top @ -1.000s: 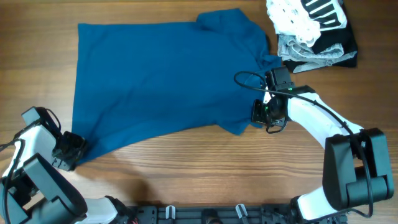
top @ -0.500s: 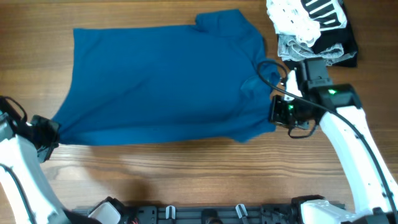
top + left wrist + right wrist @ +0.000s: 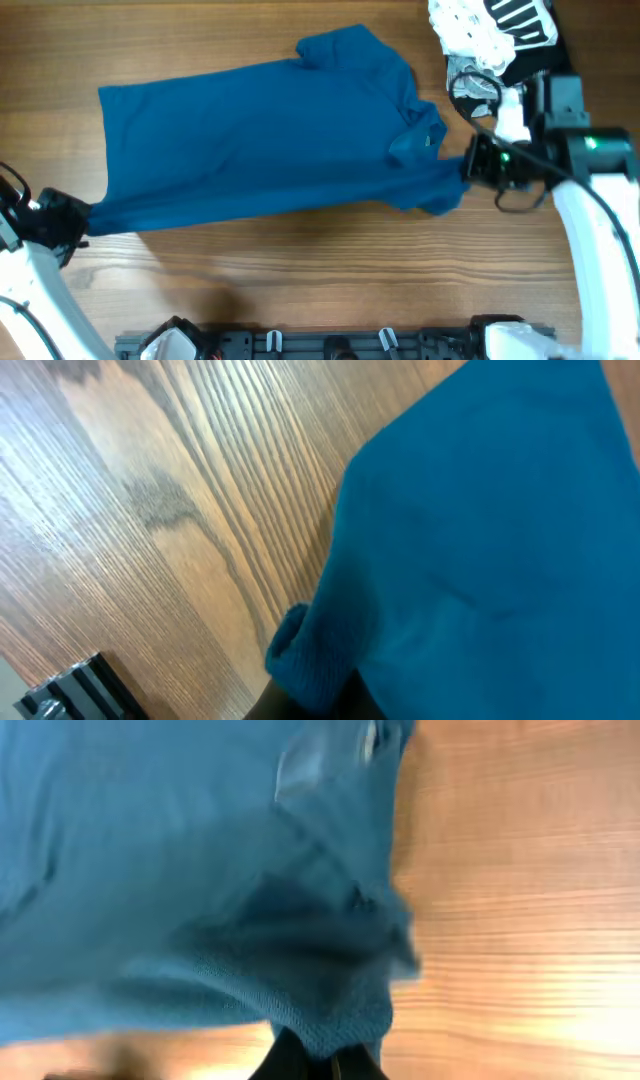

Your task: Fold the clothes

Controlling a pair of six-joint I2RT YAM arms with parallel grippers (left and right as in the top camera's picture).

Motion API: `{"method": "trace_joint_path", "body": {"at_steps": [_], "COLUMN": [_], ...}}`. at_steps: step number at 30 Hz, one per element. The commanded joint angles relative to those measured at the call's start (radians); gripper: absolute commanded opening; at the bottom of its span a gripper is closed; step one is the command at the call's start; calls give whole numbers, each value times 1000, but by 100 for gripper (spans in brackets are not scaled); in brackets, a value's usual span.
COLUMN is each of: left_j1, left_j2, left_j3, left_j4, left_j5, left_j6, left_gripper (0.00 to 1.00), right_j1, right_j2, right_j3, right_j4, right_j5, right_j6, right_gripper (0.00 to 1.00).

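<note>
The garment's front edge already runs straight between both grippers, so my left gripper will next carry the garment's near corner outward and down onto the rest of the garment and release the corner.
The deep-blue garment (image 3: 260,140) lies spread across the middle of the wooden table, stretched between my two grippers. My left gripper (image 3: 78,218) is shut on its lower left corner; the left wrist view shows the blue cloth (image 3: 480,530) bunched in the jaws (image 3: 315,700). My right gripper (image 3: 470,170) is shut on the lower right corner, by a sleeve. The right wrist view shows the blue cloth (image 3: 200,880) hanging from the jaws (image 3: 325,1055), lifted off the table.
A pile of other garments stands at the back right: a white black-striped one (image 3: 490,25) on grey (image 3: 470,78) and black (image 3: 550,65) folded ones, close behind my right arm. Bare wood (image 3: 300,270) shows along the front.
Both grippers have moved up, lifting the blue garment by its lower corners. Its front edge has straightened and the whole cloth has shifted and turned slightly.
</note>
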Motion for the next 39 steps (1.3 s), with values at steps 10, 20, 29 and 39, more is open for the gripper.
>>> {"method": "trace_joint_path", "body": {"at_steps": [10,20,29,39], "left_j1": [-85,-174,-280,-315], "left_j2": [472,571,550,1028], "left_j3": [16,40,646,653], "left_j4": [378,533,228,555], "left_j5": [29,10,101,-10], "left_j6": [11,12,251,460], "left_gripper": [4,97,100,98], "right_j1": [24,74,102,179], "right_j2": [457,500,482,555], "right_j3": [11,75,664,663], "right_j4": [534,567,187,200], "right_j5": [-9,-14,-28,33], "right_j6": [-85,-138,-364,-337], "right_gripper": [4,87,97,88]}}
